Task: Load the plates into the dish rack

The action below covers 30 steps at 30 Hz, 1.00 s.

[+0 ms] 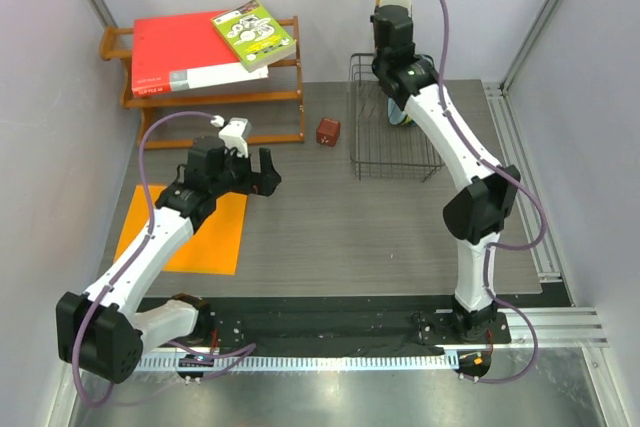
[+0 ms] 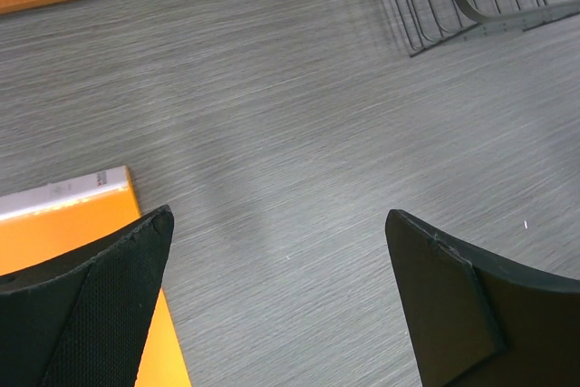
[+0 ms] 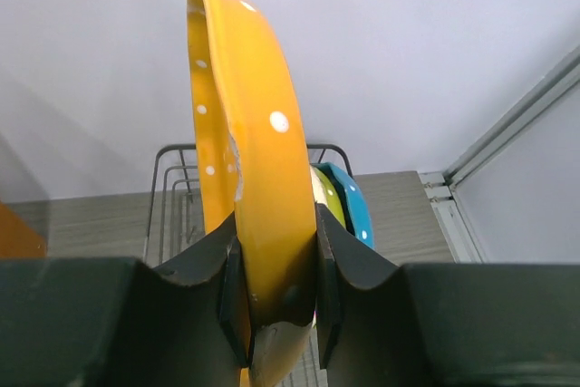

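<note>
The dotted plate (image 3: 245, 124) is still upright above the rack's wires, so my right gripper will next move down into the rack beside the standing cream plate.
My right gripper (image 3: 276, 287) is shut on the rim of the orange-yellow dotted plate (image 3: 245, 124) and holds it upright on edge above the black wire dish rack (image 3: 165, 174). The lime green plate (image 3: 328, 198) and the blue plate (image 3: 355, 204) stand on edge in the rack just right of it. In the top view the right arm covers the rack's (image 1: 395, 152) far part and the held plate is hidden. I cannot make out the cream plate. My left gripper (image 1: 255, 175) is open and empty over the table, also in its wrist view (image 2: 279, 219).
An orange mat (image 1: 185, 229) lies under the left arm, its corner by the left finger (image 2: 63, 233). A wooden shelf (image 1: 215, 97) with books stands at the back left. A small red block (image 1: 327, 132) sits left of the rack.
</note>
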Available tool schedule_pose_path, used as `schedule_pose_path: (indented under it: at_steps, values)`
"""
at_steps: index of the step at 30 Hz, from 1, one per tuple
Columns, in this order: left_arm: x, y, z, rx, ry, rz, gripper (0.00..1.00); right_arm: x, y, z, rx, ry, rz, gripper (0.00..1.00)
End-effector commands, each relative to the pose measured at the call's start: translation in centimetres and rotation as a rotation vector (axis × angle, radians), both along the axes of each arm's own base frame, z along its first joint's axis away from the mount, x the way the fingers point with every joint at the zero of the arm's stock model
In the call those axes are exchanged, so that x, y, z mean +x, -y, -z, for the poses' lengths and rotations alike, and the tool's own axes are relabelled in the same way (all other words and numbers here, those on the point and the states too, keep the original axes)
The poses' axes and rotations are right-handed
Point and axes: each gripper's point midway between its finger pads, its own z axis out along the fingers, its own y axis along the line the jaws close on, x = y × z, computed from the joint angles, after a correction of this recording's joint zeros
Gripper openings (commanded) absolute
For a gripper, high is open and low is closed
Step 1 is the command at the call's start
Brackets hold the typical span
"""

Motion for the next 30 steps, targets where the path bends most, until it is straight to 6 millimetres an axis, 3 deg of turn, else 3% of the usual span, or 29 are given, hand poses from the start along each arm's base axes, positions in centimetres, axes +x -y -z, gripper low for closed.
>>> schedule_pose_path:
  at_steps: [1, 6, 10, 17, 30]
  values:
    - [0.2, -1.2, -1.9, -0.053, 0.067, -0.042, 0.99, -1.9, 4.9, -10.2, 0.131, 0.324, 0.252, 0.01]
    - [-0.1, -2.0, -1.4, -0.083, 0.041, -0.075, 0.99, -0.1, 3.6, -7.0, 0.091, 0.237, 0.21, 0.01]
    - [-0.1, -2.4, -1.4, -0.087, 0.042, -0.09, 1.0, 1.5, 2.5, -2.9, 0.045, 0.137, 0.179, 0.01]
    - [-0.2, -2.7, -0.8, -0.074, 0.031, -0.095, 1.0, 3.6, 1.5, 1.4, 0.006, 0.061, 0.166, 0.01]
    - [0.1, -2.6, 0.4, -0.064, -0.002, -0.096, 0.99, 6.1, 2.4, 5.9, -0.009, 0.001, 0.192, 0.01]
